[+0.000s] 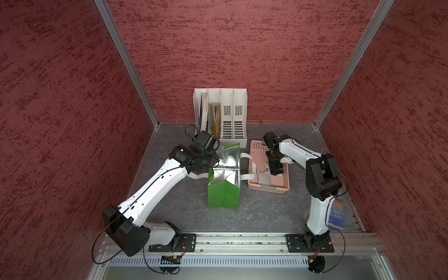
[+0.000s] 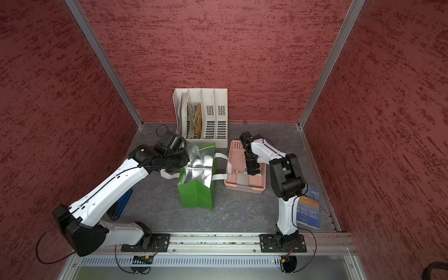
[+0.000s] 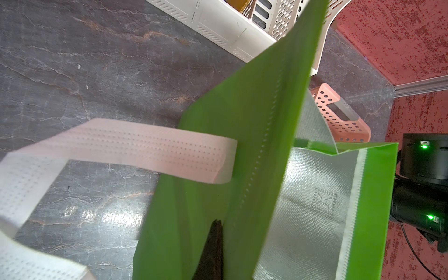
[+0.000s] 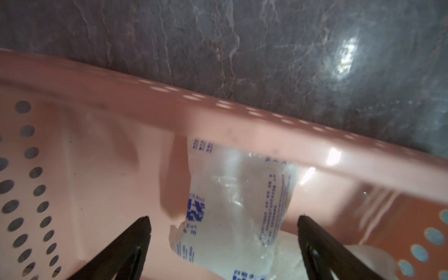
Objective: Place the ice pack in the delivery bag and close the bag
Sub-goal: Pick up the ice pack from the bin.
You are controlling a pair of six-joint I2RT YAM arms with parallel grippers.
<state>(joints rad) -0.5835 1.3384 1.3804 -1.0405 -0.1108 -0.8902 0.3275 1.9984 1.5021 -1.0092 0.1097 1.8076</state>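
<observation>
My right gripper lowers deeper into the pink basket next and closes across the ice pack, since the ice pack lies untouched between my open fingers.
The green delivery bag stands in the middle of the table with its silver-lined mouth open. My left gripper is shut on the bag's far-left wall, at the rim. To the right of the bag the ice pack, clear with blue print, lies in the pink basket. My right gripper points down into the basket. It is open, one finger on each side of the pack, and neither finger touches it.
A white file organizer stands behind the bag at the back wall. A blue book lies near the right arm's base. The bag's white handle droops onto the basket's left rim. A blue object lies under the left arm.
</observation>
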